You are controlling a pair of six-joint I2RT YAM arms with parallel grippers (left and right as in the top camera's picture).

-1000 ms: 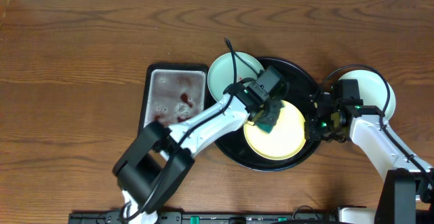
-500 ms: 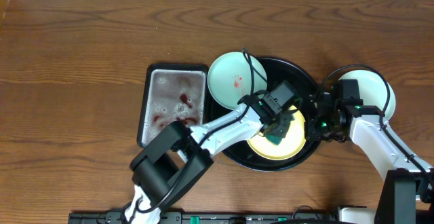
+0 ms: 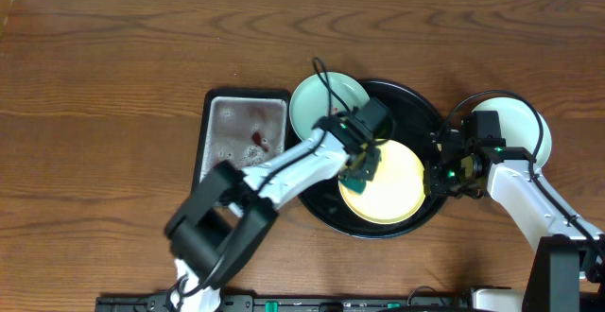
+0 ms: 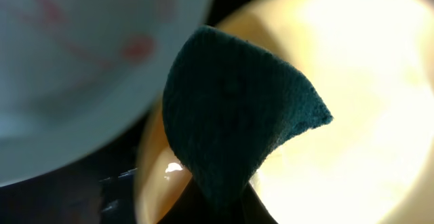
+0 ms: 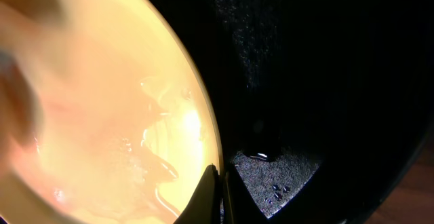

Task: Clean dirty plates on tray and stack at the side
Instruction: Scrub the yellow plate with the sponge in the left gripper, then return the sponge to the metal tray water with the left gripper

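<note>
The left gripper lifts off the plate next, then lowers the sponge into the grey metal tray [image 3: 243, 134] standing open beside the black tray.
A yellow plate [image 3: 392, 184] lies in the round black tray [image 3: 416, 113]. My left gripper [image 3: 362, 168] is shut on a dark green sponge [image 4: 237, 122] and holds it just above the plate's left part. My right gripper [image 3: 437, 175] is shut on the yellow plate's right rim [image 5: 207, 142]. The plate is wet [image 5: 102, 102]. A pale-blue plate with red smears [image 3: 317, 104] leans on the tray's left rim; it also shows in the left wrist view [image 4: 81, 54]. A second pale-blue plate [image 3: 525, 123] lies on the table right of the tray, partly behind my right arm.
A rectangular grey metal tray [image 3: 241, 128] with reddish foamy water stands left of the black tray. Water drops lie on the black tray floor [image 5: 271, 176]. The wooden table [image 3: 95, 113] spreads to the left and back.
My left gripper with the sponge moved a little right on the yellow plate, then back to its left part. The right gripper and the plates have not moved.
</note>
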